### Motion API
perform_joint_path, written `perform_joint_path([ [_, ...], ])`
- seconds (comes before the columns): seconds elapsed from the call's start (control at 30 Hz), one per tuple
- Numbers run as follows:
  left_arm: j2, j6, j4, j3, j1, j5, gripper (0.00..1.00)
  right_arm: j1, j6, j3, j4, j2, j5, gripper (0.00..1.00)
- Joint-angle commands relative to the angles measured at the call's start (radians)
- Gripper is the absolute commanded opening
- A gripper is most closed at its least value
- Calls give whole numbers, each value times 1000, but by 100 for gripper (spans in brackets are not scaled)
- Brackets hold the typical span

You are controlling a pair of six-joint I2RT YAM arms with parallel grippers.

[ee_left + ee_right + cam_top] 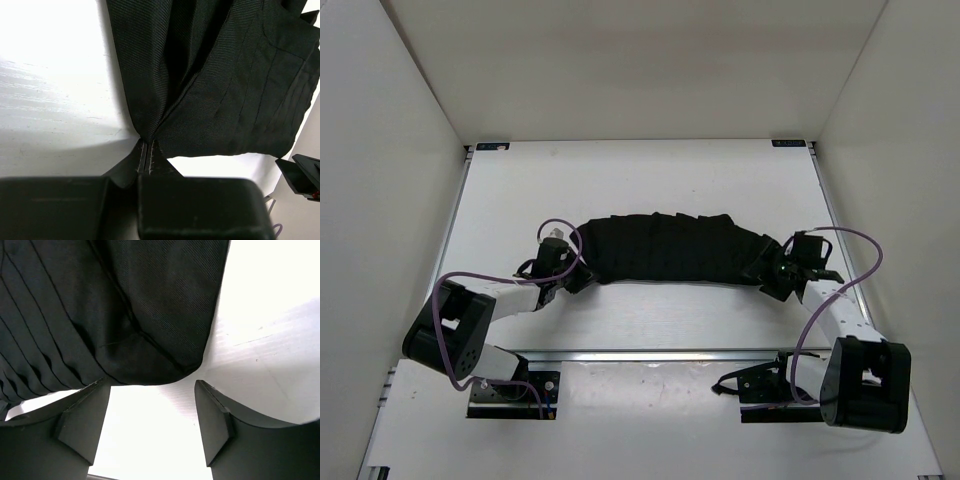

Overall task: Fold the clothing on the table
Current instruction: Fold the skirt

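The robot's right gripper will go down toward the table next and lower its open fingers onto the rounded hem corner (pixel 761 281) (pixel 177 374).
The black clothing (pixel 665 248) lies in a long, pleated arch across the middle of the white table (pixel 650 180). At its left end my left gripper (pixel 576 276) is shut. In the left wrist view the folds of the clothing (pixel 225 85) run down into the tip of the left gripper (pixel 145 148), where the jaws press together on the fabric edge. At the right end my right gripper (pixel 783 272) stands open. In the right wrist view the right gripper (pixel 150 390) has bare table between its fingers, and the rounded hem of the clothing (pixel 125 315) lies just ahead of the fingertips.
A metal rail (pixel 650 353) runs along the table's near edge, with both arm bases in front of it. White walls (pixel 390 200) close in the left, right and back sides. Purple cables (pixel 850 250) loop off both arms.
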Motion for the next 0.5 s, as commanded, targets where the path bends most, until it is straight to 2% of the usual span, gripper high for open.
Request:
perform_joint_path([
  [0.0, -10, 4, 31, -13, 0, 7, 0, -7, 11, -15, 25, 10, 16, 65],
  [0.17, -15, -1, 35, -25, 10, 12, 0, -12, 9, -36, 73, 48, -13, 66],
  [0.27, -16, 7, 28, -23, 7, 14, 0, -8, 11, -35, 103, 82, -17, 62],
  [0.33, -23, 7, 25, -26, 8, 18, 0, -2, 8, -32, 114, 102, -15, 55],
  [0.4, -29, 21, 25, -31, 8, 11, 0, -5, 3, -28, 126, 119, 6, 52],
  [0.47, -29, 16, 14, -34, 11, 11, 0, -13, -6, -20, 131, 122, 14, 36],
])
